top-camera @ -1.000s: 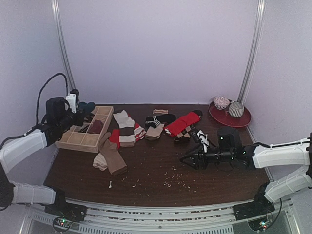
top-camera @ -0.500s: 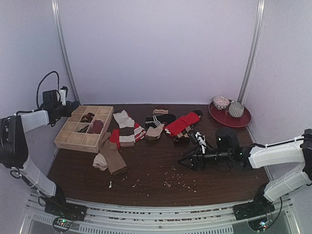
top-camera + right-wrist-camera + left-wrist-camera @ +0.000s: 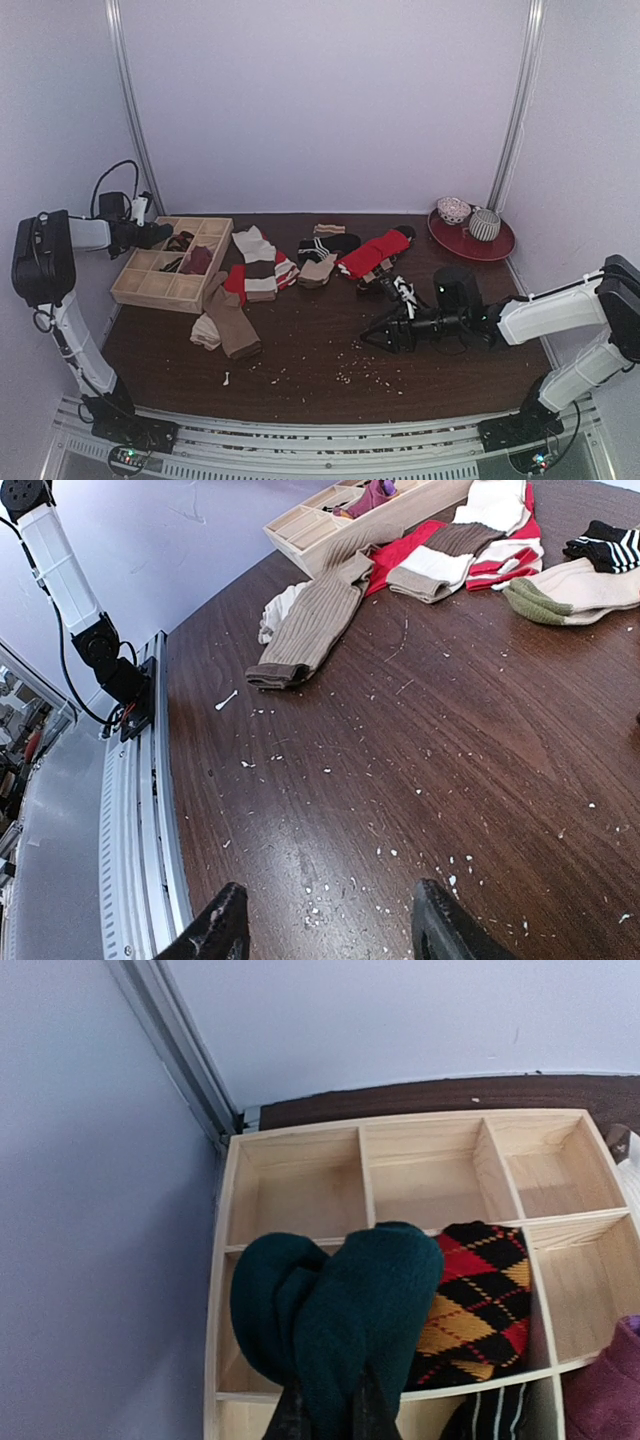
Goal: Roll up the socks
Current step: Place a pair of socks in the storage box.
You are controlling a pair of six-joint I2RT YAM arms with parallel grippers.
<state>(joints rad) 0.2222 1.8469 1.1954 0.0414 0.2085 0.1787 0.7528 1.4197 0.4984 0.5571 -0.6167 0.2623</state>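
The wall-side compartment beside the argyle sock is below my left gripper and shows bare wood. My left gripper will next lower the teal sock bundle into it and let go.
My left gripper is shut on a rolled dark teal sock bundle, held above the left compartments of the wooden divided box. A black sock with orange-red argyle diamonds lies in the compartment just to its right. In the top view the left gripper hangs over the box's far-left corner. My right gripper is open and low over bare table, and in its wrist view nothing lies between the fingertips. Loose socks, including a tan ribbed pair, lie across the table's middle.
A striped red, white and brown sock, a black-and-white one and a red one lie at mid-table. A maroon sock sits in the box. A red plate with patterned bowls stands at the back right. White crumbs dot the wood.
The left arm swung back toward the left wall, carrying the teal bundle from the box's far edge to its far-left corner. The right gripper slid slightly left, still open.
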